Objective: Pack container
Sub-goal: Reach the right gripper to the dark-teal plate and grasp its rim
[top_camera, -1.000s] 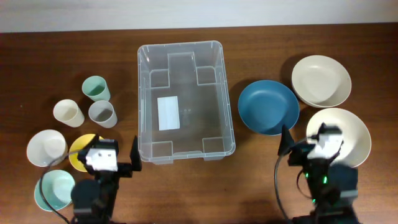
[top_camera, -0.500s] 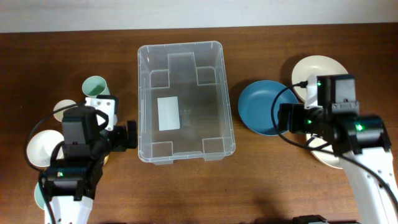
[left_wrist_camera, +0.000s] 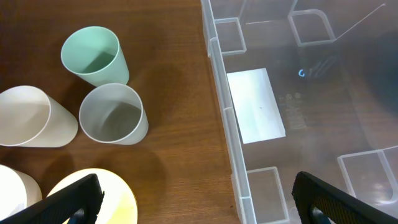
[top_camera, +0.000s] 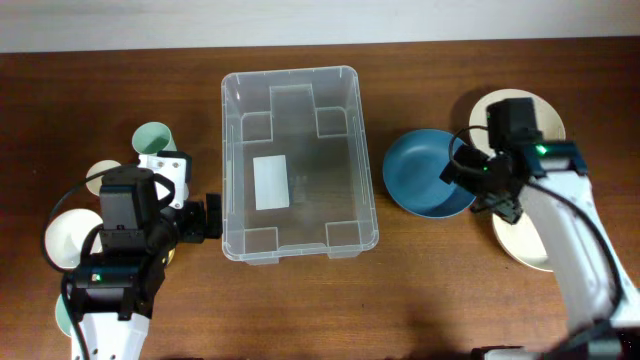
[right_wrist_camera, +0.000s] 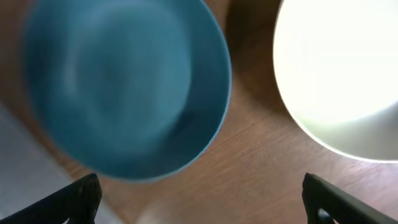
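My right gripper will next move down toward the dark blue bowl (top_camera: 420,172), onto the dark blue bowl's rim by the cream bowls, because my open fingers are over bare wood beside the dark blue bowl.
The container (top_camera: 228,160) is a large clear bin with a white label, standing in the middle of the table with nothing in it. It also fills the right of the left wrist view (left_wrist_camera: 323,118). My left gripper (top_camera: 203,220) is open and empty, just left of the container's near left wall (left_wrist_camera: 199,205). My right gripper (top_camera: 475,185) is open and empty, over the right edge of a dark blue bowl (top_camera: 420,172). In the right wrist view, my right gripper (right_wrist_camera: 202,202) hangs above bare wood between the blue bowl (right_wrist_camera: 118,87) and a cream bowl (right_wrist_camera: 342,74).
Left of the container stand a green cup (left_wrist_camera: 93,56), a grey cup (left_wrist_camera: 112,115) and a cream cup (left_wrist_camera: 28,118), with a yellow plate (left_wrist_camera: 99,196) nearer. A white bowl (top_camera: 60,240) and a pale teal bowl (top_camera: 62,315) sit at the far left. Two cream bowls (top_camera: 530,105) (top_camera: 530,245) sit right.
Both arms have come forward from the front edge. In the last half second the right arm turned and moved toward the blue bowl; the left arm has barely moved.
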Tool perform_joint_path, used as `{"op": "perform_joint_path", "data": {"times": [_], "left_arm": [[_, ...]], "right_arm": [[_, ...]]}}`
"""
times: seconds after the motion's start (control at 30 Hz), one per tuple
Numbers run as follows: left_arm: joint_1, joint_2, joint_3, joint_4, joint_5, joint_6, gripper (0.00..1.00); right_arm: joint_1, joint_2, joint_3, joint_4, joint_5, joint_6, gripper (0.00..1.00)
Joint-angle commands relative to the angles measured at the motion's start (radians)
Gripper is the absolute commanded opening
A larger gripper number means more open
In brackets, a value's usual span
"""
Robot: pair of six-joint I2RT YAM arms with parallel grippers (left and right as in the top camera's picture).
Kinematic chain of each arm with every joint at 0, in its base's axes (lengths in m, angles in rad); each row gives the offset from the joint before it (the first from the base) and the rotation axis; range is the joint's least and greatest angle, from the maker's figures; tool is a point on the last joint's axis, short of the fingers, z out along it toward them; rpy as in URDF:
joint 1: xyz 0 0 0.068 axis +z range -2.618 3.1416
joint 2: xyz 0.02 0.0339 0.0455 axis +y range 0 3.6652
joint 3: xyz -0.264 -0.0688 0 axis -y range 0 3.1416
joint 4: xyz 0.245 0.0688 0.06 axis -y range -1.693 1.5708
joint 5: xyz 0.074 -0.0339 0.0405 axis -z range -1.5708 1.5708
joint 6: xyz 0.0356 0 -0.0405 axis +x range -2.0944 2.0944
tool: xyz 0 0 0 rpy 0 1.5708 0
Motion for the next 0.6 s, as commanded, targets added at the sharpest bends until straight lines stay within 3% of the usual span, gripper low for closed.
{"op": "perform_joint_path", "data": {"times": [0.0, 0.23, 0.57], "left_arm": [[-0.003, 0.0, 0.023, 0.0, 0.018, -0.006, 0.99], [-0.003, 0.0, 0.023, 0.016, 0.018, -0.006, 1.0], [-0.003, 0.0, 0.023, 0.038, 0.018, -0.006, 1.0]], "right_arm": [[-0.003, 0.097, 0.014, -0.002, 0.034, 0.14, 0.99], [-0.003, 0.248, 0.014, 0.064, 0.022, 0.175, 0.99], [-0.002, 0.319, -0.001, 0.155, -0.036, 0.175, 0.99]]}}
